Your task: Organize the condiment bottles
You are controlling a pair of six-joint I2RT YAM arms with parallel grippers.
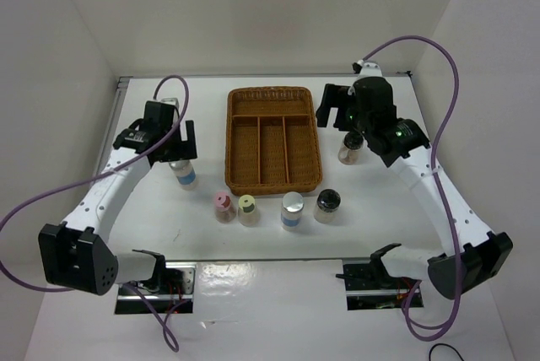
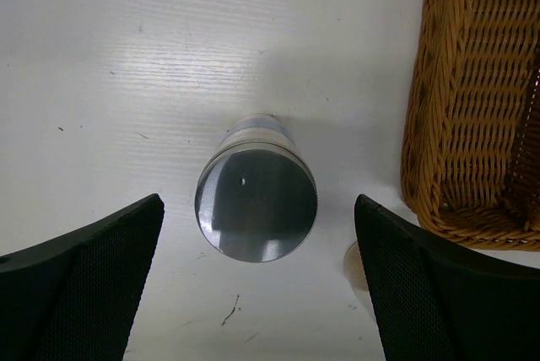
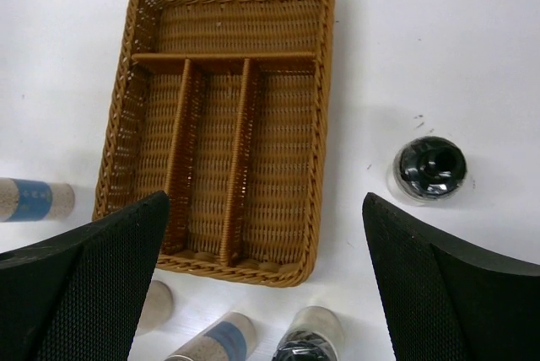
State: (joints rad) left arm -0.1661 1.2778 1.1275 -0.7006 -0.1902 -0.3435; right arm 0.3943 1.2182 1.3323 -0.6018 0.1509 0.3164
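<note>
My left gripper comes down around the white bottle's silver cap [image 1: 179, 164] [image 2: 256, 202] next and closes on it, because the cap shows between the open fingers but sits below them.
Six condiment bottles stand on the white table. A white bottle with a silver cap [image 2: 256, 209] and a blue band [image 1: 184, 175] stands left of the wicker tray, between the spread fingers of my open left gripper [image 1: 173, 143], untouched. A pink-capped bottle [image 1: 223, 207], a yellow-green-capped one [image 1: 247, 208], a second white blue-banded one [image 1: 292, 209] and a black-topped one [image 1: 327, 204] stand in a row in front of the tray. The other black-topped bottle [image 3: 430, 169] stands right of the tray. My right gripper [image 3: 263, 209] is open and empty, above the tray's near right corner.
The brown wicker tray [image 1: 231, 137] with its divided compartments sits mid-table and holds nothing; it also shows in the right wrist view [image 3: 321, 125] and the left wrist view [image 2: 439, 125]. White walls enclose the table on three sides. Purple cables loop off both arms.
</note>
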